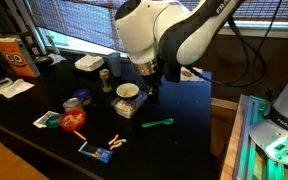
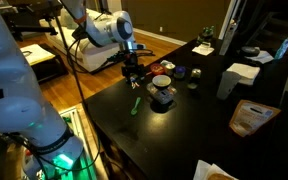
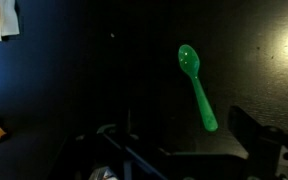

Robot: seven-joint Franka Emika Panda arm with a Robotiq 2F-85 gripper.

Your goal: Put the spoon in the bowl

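Observation:
The spoon still lies below and ahead of the gripper's open fingers, so the gripper will next move down and past the end of the handle, until the fingers are on both sides of the green spoon's handle (image 1: 152,124) (image 3: 202,104).
The green spoon (image 1: 159,124) lies flat on the black table, also seen in an exterior view (image 2: 135,104) and in the wrist view (image 3: 196,87). The cream bowl (image 1: 127,92) stands on a whitish base a little way from the spoon, and it also shows in an exterior view (image 2: 162,83). My gripper (image 1: 150,86) hangs above the table between bowl and spoon. It is open and empty. In the wrist view the fingers (image 3: 184,150) stand wide apart, with the spoon's handle end just ahead of them.
A red round item (image 1: 74,118), a blue card (image 1: 98,153) with orange-and-white bits (image 1: 115,142), a white square container (image 1: 89,63) and an orange box (image 1: 11,55) stand on the table. The table edge (image 1: 212,120) is close to the spoon.

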